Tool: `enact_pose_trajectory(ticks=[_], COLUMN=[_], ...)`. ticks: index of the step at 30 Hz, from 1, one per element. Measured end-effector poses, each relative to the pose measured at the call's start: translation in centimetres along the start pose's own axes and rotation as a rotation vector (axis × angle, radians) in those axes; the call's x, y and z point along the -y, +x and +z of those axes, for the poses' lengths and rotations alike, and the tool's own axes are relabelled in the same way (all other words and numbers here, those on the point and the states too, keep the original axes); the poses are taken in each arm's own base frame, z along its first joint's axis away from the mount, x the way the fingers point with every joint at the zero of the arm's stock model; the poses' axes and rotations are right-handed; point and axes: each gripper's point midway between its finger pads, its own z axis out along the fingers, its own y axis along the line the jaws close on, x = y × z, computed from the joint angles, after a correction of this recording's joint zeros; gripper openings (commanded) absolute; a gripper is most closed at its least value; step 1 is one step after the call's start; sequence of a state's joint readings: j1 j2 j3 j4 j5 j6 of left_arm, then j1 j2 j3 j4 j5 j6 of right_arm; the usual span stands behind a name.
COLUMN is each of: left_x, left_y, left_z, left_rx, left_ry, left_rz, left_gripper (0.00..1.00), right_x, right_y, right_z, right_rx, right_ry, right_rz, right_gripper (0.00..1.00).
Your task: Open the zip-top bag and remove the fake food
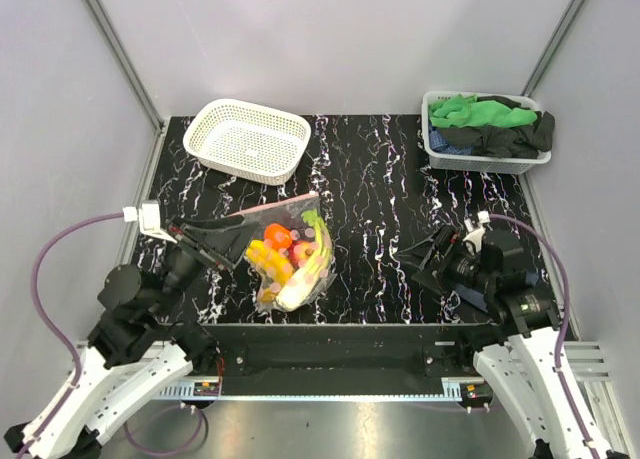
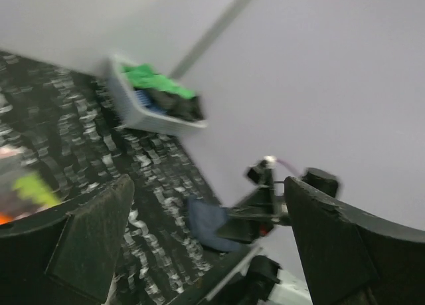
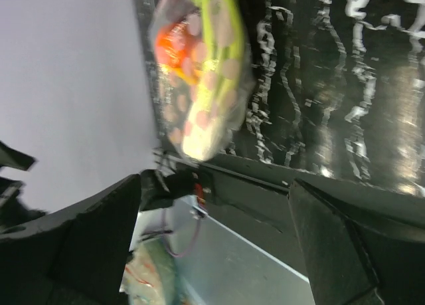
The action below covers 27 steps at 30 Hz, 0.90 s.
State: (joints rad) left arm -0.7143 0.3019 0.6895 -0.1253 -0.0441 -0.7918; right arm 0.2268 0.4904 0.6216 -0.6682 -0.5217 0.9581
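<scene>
My left gripper will next move outward and down and tip its fingers onto the bag's nearer top corner [image 1: 241, 213], because the pinkish-red zip ends there, clear of food.
The clear zip-top bag [image 1: 292, 269] lies on the black marbled table near the front edge, its pinkish-red zip strip [image 1: 280, 205] at the far end. The fake food [image 1: 280, 254] is inside it: orange, red, yellow and pale-green pieces. My left gripper [image 1: 240, 241] is open and empty, its tips just left of the bag. My right gripper [image 1: 418, 264] is open and empty, well to the right of the bag. The right wrist view shows the bag [image 3: 206, 59] beyond my open gripper [image 3: 219, 252]. The left wrist view shows only a blurred edge of the bag [image 2: 26, 189] past my open gripper [image 2: 212, 252].
An empty white lattice basket [image 1: 250, 139] stands at the back left. A second white basket [image 1: 487, 157] at the back right holds green and black cloths [image 1: 495, 119]; it also shows in the left wrist view [image 2: 156, 105]. Grey walls close in the table.
</scene>
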Motion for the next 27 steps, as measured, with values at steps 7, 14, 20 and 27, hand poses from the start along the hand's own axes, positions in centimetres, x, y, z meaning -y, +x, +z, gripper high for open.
enact_pose_trajectory(ticks=[7,14,20,27], left_x=[-3.8,-7.9,-19.4,-30.4], left_y=[0.3,3.6,1.7,3.7], left_z=[-0.5,2.8,4.4,0.1], left_rx=[-0.106,-0.286,-0.339,-0.427], left_ry=[-0.282,-0.49,-0.873,-1.023], left_rz=[0.071,0.126,0.048,-0.24], left_gripper=[0.99,0.99,0.97,0.95], right_x=[-0.2,1.4,1.8,0.8], right_y=[-2.2,-1.7,-1.2,-1.8], right_z=[-2.9,-2.5,-0.5,2.4], right_rx=[0.052,-0.063,-0.199,-0.297], right_ry=[0.207,0.307,0.306,0.246], right_rz=[-0.153,-0.213,-0.209,-0.203], right_gripper=[1.0,1.0,1.0,1.0])
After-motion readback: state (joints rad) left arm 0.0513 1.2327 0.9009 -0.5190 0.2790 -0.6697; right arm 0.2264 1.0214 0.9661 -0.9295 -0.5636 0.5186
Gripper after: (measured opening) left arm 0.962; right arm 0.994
